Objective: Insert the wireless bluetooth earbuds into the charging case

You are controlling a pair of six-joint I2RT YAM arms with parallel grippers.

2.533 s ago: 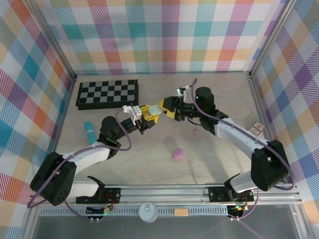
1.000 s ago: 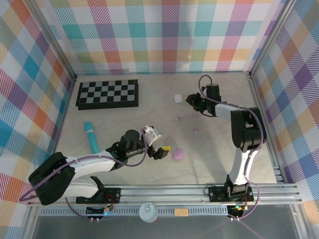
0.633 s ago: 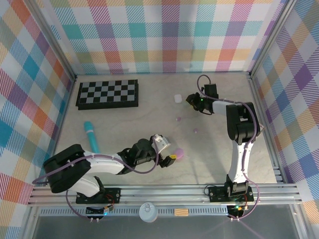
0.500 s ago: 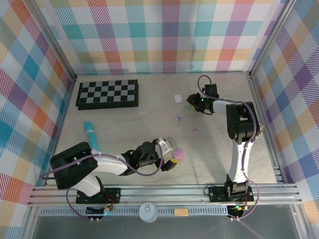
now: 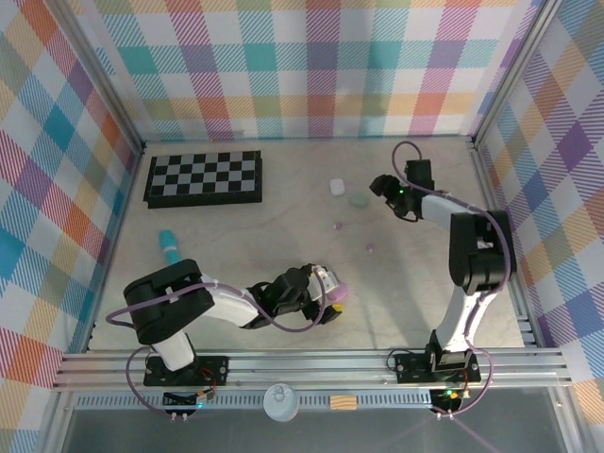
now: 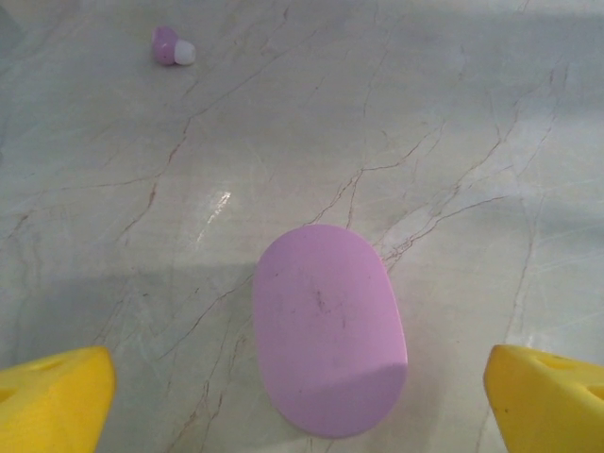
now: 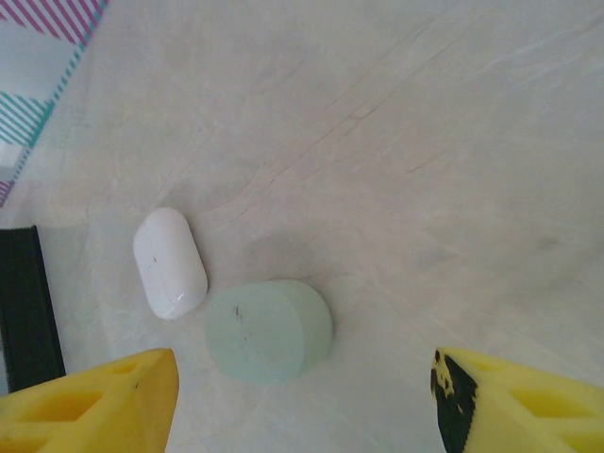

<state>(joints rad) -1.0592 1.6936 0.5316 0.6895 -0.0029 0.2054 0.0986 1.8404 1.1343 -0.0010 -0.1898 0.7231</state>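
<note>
The case lies just below my left gripper's open fingers, lengthwise between them, so they will go down and close on the long sides of the purple case.
A closed purple pebble-shaped charging case lies flat on the marble table between the yellow fingers of my left gripper, which stands open and clear of it. From above, the left gripper sits low at the purple case. A small purple-and-white earbud lies farther off. Two purple earbuds rest mid-table. My right gripper is open, and just ahead of it lie a pale green case and a white case.
A folded chessboard lies at the back left, its black edge near the white case. A teal cylinder rests on the left. Checkered walls enclose the table on three sides.
My right gripper has opened and pulled back to the right, leaving the pale green case on the table by the white one. The left gripper has slid right up to the purple case.
</note>
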